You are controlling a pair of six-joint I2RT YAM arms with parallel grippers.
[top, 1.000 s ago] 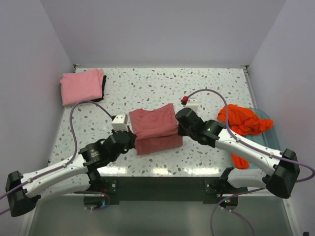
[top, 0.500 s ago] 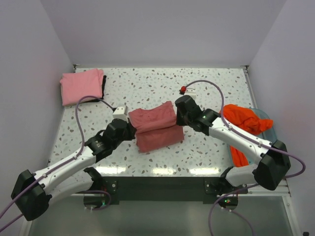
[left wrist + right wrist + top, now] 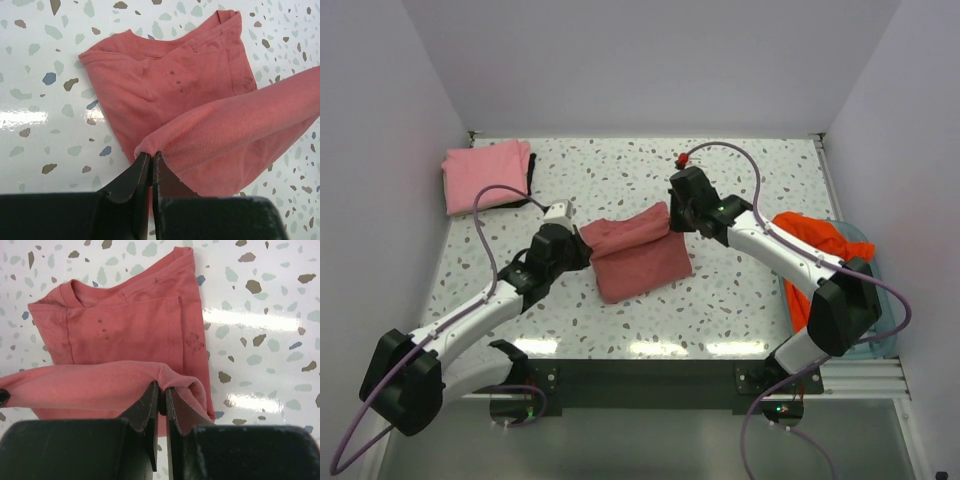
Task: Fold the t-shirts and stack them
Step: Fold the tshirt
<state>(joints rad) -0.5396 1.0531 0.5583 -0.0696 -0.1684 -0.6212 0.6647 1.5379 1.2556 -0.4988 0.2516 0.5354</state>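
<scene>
The corner in my left gripper is still short, so next I need to carry it outward and down to the t-shirt's shoulder (image 3: 595,228) (image 3: 104,71) beside the collar and release it there.
A dusty rose-red t-shirt (image 3: 642,265) lies mid-table with its near part lifted and doubled over toward the back. My left gripper (image 3: 582,243) is shut on the left corner of that lifted edge, and my right gripper (image 3: 671,217) is shut on the right corner. In the left wrist view the gripper (image 3: 151,156) pinches a cloth fold above the flat shirt (image 3: 160,80). In the right wrist view the gripper (image 3: 161,388) nips the hem over the collar part (image 3: 125,320). A folded lighter pink t-shirt (image 3: 486,175) rests at the far left. A crumpled orange t-shirt (image 3: 817,246) is at the right.
The orange shirt spills over a pale blue see-through tray (image 3: 866,252) at the table's right edge. A dark item (image 3: 531,180) peeks out beside the pink shirt. Walls close in the table on the left, back and right.
Both grippers have carried the held edge of the rose-red shirt away from the near side toward the back, folding it over the rest. Both arms have stretched out further.
</scene>
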